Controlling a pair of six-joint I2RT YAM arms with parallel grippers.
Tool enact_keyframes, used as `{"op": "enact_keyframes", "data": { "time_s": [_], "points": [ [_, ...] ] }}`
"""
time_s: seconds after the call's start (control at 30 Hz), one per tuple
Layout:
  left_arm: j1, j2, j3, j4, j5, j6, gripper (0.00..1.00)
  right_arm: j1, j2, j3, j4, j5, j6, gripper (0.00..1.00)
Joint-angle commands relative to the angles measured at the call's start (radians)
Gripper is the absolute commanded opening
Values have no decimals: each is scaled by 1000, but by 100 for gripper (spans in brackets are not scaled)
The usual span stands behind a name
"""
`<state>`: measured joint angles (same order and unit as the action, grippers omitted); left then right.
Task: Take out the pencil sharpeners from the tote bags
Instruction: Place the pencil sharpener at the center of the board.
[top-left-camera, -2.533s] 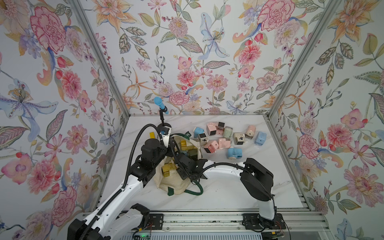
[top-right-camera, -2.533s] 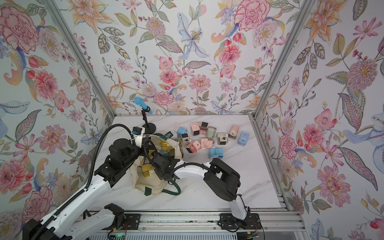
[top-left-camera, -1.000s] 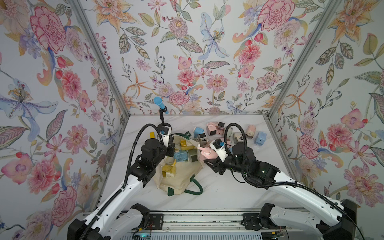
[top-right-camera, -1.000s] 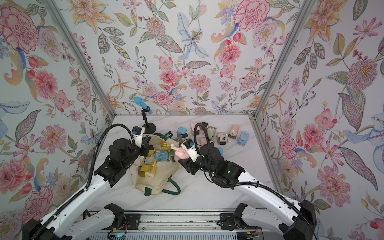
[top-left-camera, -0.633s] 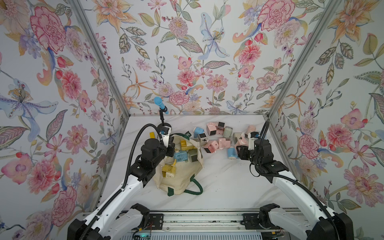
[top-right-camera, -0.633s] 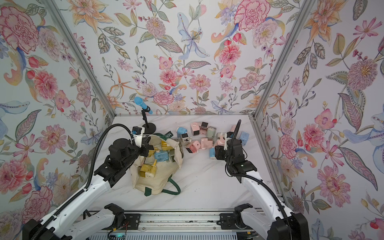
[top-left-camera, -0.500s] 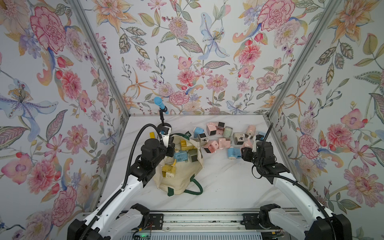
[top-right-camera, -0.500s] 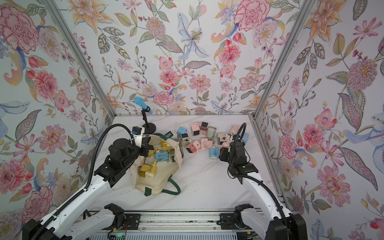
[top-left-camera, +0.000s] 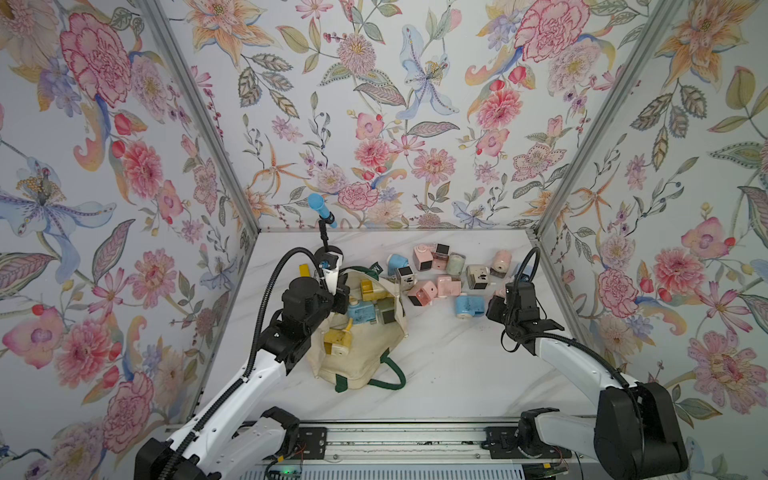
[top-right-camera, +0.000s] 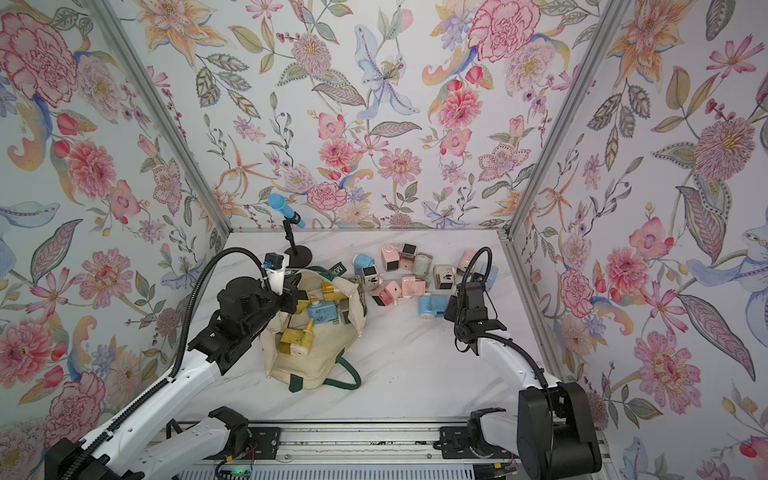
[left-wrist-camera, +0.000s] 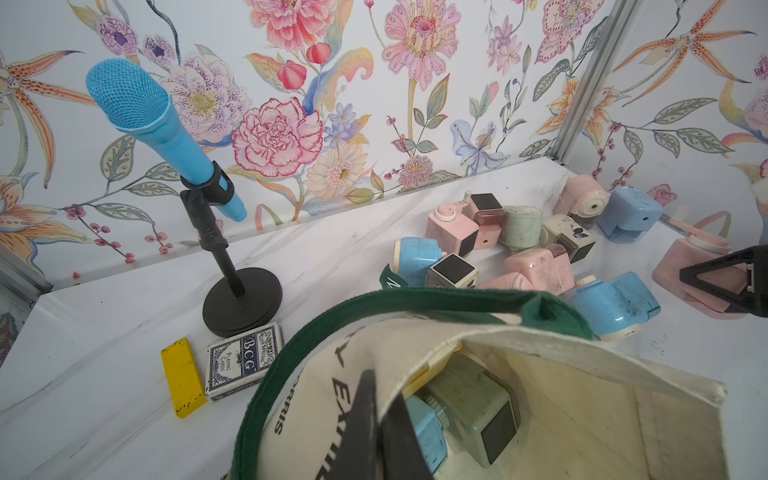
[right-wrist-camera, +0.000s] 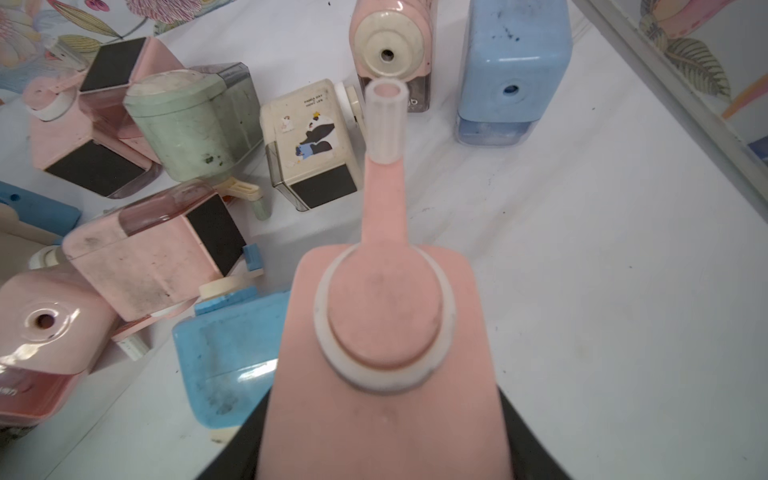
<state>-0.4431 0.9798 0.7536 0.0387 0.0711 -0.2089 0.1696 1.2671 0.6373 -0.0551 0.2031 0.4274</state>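
Note:
The right gripper lowers slightly outward over the bare tabletop (right-wrist-camera: 436, 204) beside the cream panda sharpener next to release there, since that patch is clear of sharpeners.
The cream tote bag (top-left-camera: 357, 361) lies open on the white table with one green handle toward the front and the other at the back rim. My left gripper (top-left-camera: 343, 297) is shut on the bag's far rim (left-wrist-camera: 415, 332) and holds the mouth open. Inside lie pencil sharpeners: a blue one (top-left-camera: 361, 311), yellow ones (top-left-camera: 338, 338) and a sage green one (left-wrist-camera: 473, 399). My right gripper (top-left-camera: 496, 301) is shut on a pink pencil sharpener (right-wrist-camera: 386, 332), low over the table to the right of the pile. Its crank handle (right-wrist-camera: 384, 124) points toward the back wall.
Several sharpeners lie in a pile (top-left-camera: 446, 284) at the back right, the nearest a blue one (top-left-camera: 467, 305) just left of my right gripper. A blue microphone on a black stand (top-left-camera: 322, 210), a dark card deck (left-wrist-camera: 243, 359) and a yellow bar (left-wrist-camera: 183, 382) sit behind the bag.
My right arm has lifted the pink sharpener out of the bag and carried it right, to the pile's right edge. The left gripper has stayed on the bag's rim.

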Motion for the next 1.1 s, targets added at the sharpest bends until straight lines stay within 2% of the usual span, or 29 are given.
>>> {"op": "enact_keyframes", "data": {
  "time_s": [0.0,0.53,0.73,0.8,0.87,1.07],
  "points": [
    [8,-22,33,28,-7,-11,0,-17,48,10,90,33,13,36],
    [6,-10,35,25,-11,-9,0,-75,391,234,69,-38,20,36],
    [6,-7,35,23,-12,-7,0,-89,457,273,73,-78,34,38],
    [5,-9,33,23,-14,-7,0,-99,473,269,85,-102,41,41],
    [5,-7,32,23,-18,-6,0,-112,483,265,88,-131,50,49],
    [0,-10,30,23,-23,-3,0,-115,452,212,138,-144,69,65]
  ]
}}
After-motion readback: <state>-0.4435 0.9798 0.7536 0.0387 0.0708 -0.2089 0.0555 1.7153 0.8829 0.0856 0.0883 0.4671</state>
